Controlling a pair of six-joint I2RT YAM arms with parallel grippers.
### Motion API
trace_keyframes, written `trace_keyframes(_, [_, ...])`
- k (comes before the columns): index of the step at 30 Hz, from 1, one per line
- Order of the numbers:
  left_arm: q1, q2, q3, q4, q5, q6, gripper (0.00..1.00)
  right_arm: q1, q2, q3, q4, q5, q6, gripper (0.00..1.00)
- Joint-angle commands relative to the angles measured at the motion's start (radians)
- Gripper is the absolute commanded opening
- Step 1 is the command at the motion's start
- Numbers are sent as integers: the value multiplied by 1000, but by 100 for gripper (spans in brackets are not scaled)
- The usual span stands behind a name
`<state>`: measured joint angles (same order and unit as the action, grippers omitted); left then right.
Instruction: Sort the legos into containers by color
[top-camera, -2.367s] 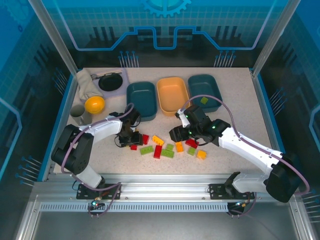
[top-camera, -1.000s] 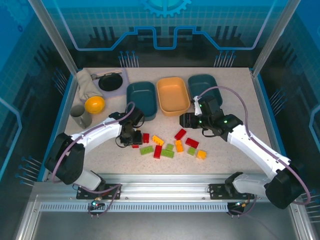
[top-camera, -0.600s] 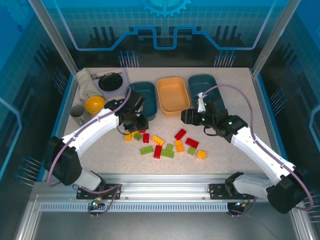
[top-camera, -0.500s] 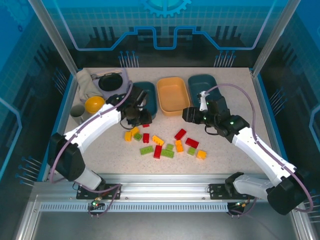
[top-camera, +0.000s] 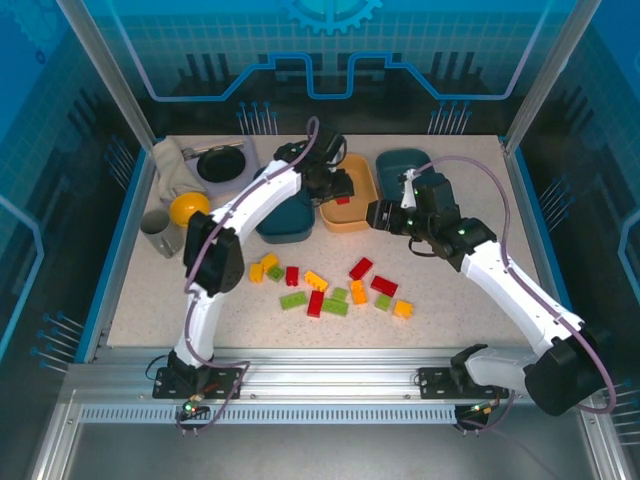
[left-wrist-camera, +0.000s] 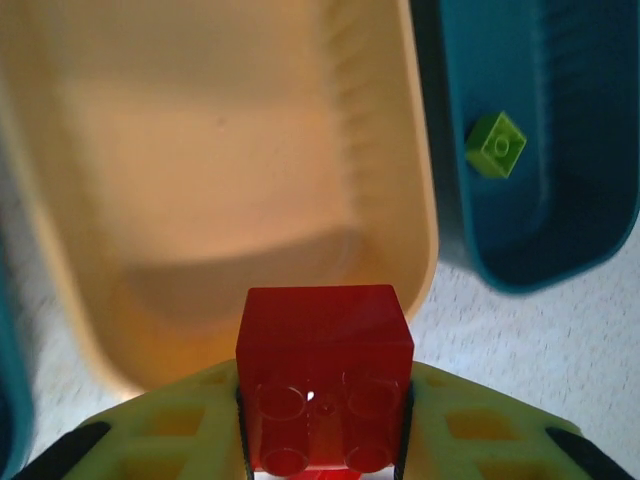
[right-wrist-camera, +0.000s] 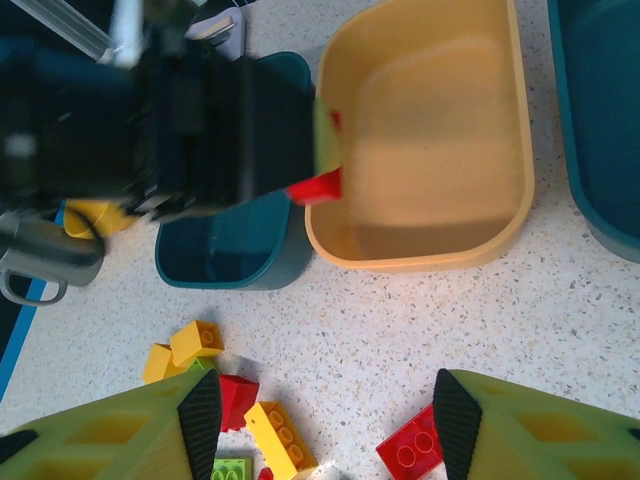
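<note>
My left gripper still holds the red lego above the orange container's bottom, so it should move down toward the near part of the bottom to release the lego.
My left gripper (top-camera: 338, 190) is shut on a red lego (left-wrist-camera: 323, 345) and hangs over the near left part of the orange container (top-camera: 362, 172). In the left wrist view the orange container (left-wrist-camera: 425, 230) lies right under the brick, and the right teal container (left-wrist-camera: 560, 230) holds one green lego (left-wrist-camera: 495, 145). My right gripper (top-camera: 384, 215) stands open and empty over bare table near the orange container's front right corner. The other teal container (top-camera: 283, 205) sits to the left. Several loose legos (top-camera: 336, 290) in red, yellow and green lie on the table in front of the containers.
A black dish (top-camera: 220, 163), a cloth (top-camera: 168, 165), a yellow bowl (top-camera: 189, 208) and a grey cup (top-camera: 160, 232) stand at the back left. In the right wrist view, a yellow lego (right-wrist-camera: 280, 435) and a red lego (right-wrist-camera: 415, 450) lie between the open fingers.
My left arm has lifted the red lego from the pile and swung back and right, past the left teal container, to over the orange one. The right gripper has drifted slightly back, still open.
</note>
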<state>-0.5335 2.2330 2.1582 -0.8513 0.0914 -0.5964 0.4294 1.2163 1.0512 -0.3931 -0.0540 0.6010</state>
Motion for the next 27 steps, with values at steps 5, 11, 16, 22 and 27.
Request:
trace_keyframes(5, [7, 207, 215, -43, 11, -8, 29, -57, -13, 16, 3, -28, 23, 61])
trace_keyframes(11, [16, 290, 223, -38, 54, -28, 36, -69, -28, 10, -4, -29, 26, 61])
trace_keyframes(16, [18, 286, 225, -29, 71, -32, 48, -70, -40, -2, -10, -27, 24, 61])
trace_keyframes(22, [16, 223, 233, -30, 72, -41, 62, -70, -39, -2, -16, -32, 8, 62])
trace_keyframes(27, [21, 28, 79, -15, -5, -45, 64, -48, -37, 7, 1, -55, -62, 61])
